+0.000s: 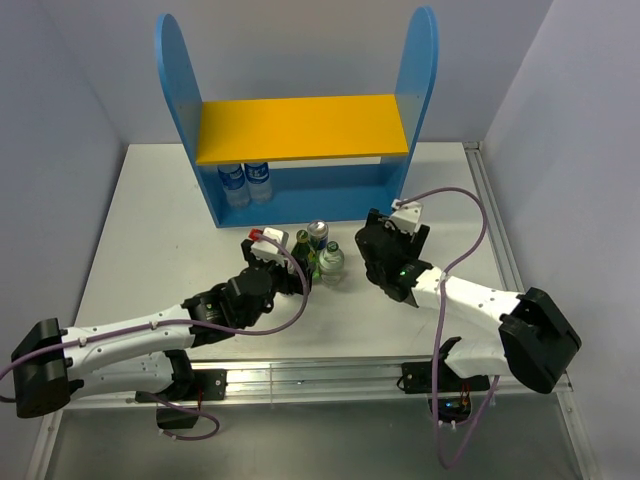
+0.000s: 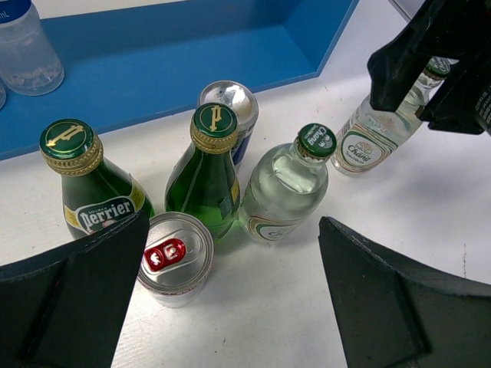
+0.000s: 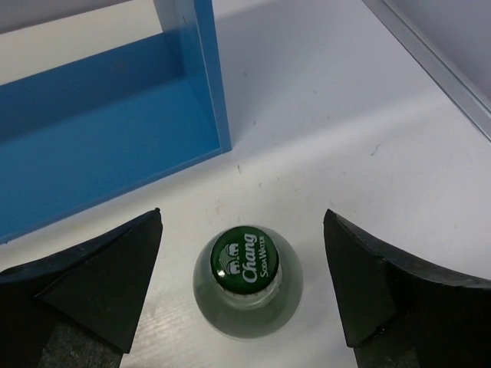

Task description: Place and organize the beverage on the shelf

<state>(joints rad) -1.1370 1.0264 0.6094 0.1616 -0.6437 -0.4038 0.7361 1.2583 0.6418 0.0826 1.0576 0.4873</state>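
My right gripper will move gently outward over the clear Chang bottle's green cap (image 3: pixel 245 259) and close, because that bottle stands apart and is visible between its open fingers.
The beverages stand in a cluster on the white table in front of the shelf (image 1: pixel 300 128). In the left wrist view I see two green Perrier bottles (image 2: pixel 88 195) (image 2: pixel 207 176), two silver-topped cans (image 2: pixel 175 257) (image 2: pixel 230 103) and a clear Chang bottle (image 2: pixel 285 188). My left gripper (image 2: pixel 230 295) is open and empty, just short of the near can. A second clear Chang bottle (image 3: pixel 245 264) stands apart to the right. My right gripper (image 3: pixel 242 284) is open above it, one finger on each side, not touching. The same bottle shows in the left wrist view (image 2: pixel 380 134).
Two small clear water bottles with blue caps (image 1: pixel 246 181) stand at the left of the shelf's blue lower level (image 3: pixel 100 146). The yellow upper board (image 1: pixel 300 128) carries nothing. Grey walls close in the table on three sides; a metal rail (image 1: pixel 495 220) runs along its right edge.
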